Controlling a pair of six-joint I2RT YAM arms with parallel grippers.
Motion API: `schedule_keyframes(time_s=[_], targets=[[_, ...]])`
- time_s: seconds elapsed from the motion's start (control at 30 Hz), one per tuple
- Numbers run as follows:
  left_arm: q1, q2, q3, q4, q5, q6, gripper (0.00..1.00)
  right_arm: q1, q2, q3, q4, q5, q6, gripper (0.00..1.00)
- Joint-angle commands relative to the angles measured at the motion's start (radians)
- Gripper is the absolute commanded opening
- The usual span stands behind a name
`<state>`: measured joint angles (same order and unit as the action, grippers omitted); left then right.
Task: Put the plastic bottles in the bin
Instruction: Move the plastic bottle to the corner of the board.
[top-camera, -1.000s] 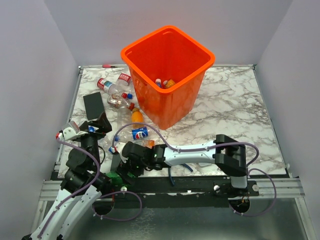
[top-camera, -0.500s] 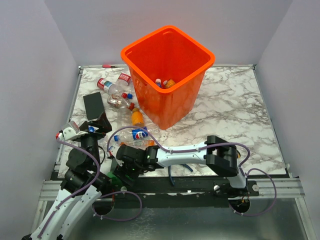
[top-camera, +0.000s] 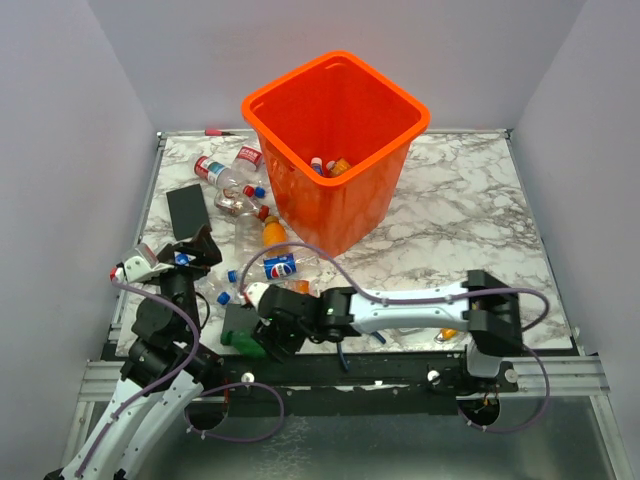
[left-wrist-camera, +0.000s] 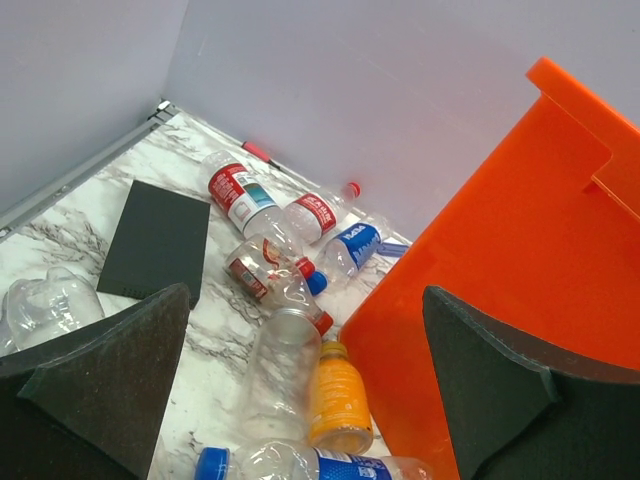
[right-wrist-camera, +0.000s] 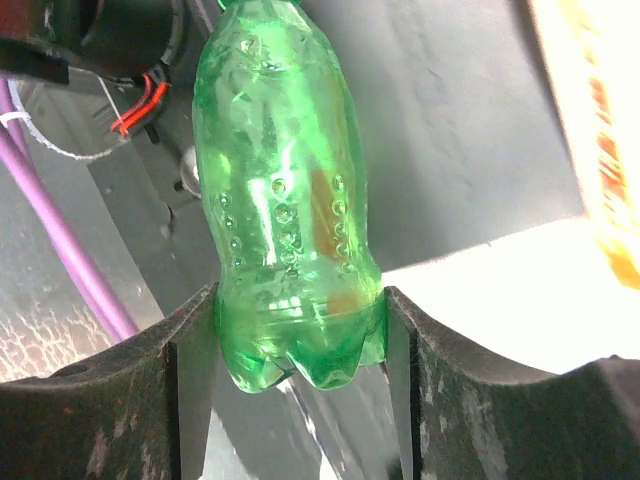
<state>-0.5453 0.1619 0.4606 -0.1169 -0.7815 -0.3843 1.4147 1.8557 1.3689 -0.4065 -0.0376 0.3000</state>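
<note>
The green bottle (top-camera: 243, 343) (right-wrist-camera: 285, 190) is over the dark frame. My right gripper will next swing away from the left gripper, turning outward, and release the bottle onto the marble tabletop.
A green bottle (top-camera: 243, 343) is held above the table's near-left edge, over the dark frame. My right gripper (top-camera: 256, 334) is shut on its base (right-wrist-camera: 290, 320), a finger pressing each side, neck pointing away. Several plastic bottles lie left of the orange bin (top-camera: 340, 215): red-labelled ones (top-camera: 212, 170), an orange one (top-camera: 273, 233) and a blue-labelled one (top-camera: 280, 266). A few bottles (top-camera: 330, 165) lie inside the bin. My left gripper (top-camera: 197, 250) hangs open and empty above this pile, which the left wrist view shows with the orange bottle (left-wrist-camera: 338, 395) against the bin wall (left-wrist-camera: 520, 280).
A flat black rectangle (top-camera: 187, 212) lies at the left, also in the left wrist view (left-wrist-camera: 160, 240). A red marker-like item (top-camera: 215, 132) rests at the back edge. A small orange object (top-camera: 448, 333) sits by the right arm's elbow. Grey walls enclose the table.
My right gripper has risen a little at the near-left edge and its jaws have closed onto the green bottle. The right arm's elbow swung right. The left arm has not moved.
</note>
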Motion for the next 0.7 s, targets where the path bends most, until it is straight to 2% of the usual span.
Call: schedule_keyframes(time_s=[0.0,0.13,0.33,0.43,0.53,0.67], targets=[[0.001,-0.035,0.012,-0.020,-0.048,0.003,0.98,0.007,-0.222,-0.124,-0.133,0.234,0.087,0.39],[0.001,-0.028,0.010,-0.017,-0.042,-0.003,0.98,0.009,-0.410,-0.300,-0.167,0.365,0.226,0.39],[0.001,0.018,0.014,-0.018,-0.018,-0.014,0.98,-0.005,-0.579,-0.571,-0.181,0.585,0.559,0.40],[0.001,0.042,0.016,-0.016,-0.001,-0.021,0.98,-0.032,-0.580,-0.628,-0.144,0.623,0.662,0.40],[0.001,0.064,0.019,-0.017,0.015,-0.024,0.98,-0.047,-0.516,-0.607,-0.139,0.660,0.726,0.40],[0.001,0.067,0.017,-0.017,0.041,-0.029,0.98,-0.058,-0.429,-0.554,-0.119,0.632,0.721,0.46]])
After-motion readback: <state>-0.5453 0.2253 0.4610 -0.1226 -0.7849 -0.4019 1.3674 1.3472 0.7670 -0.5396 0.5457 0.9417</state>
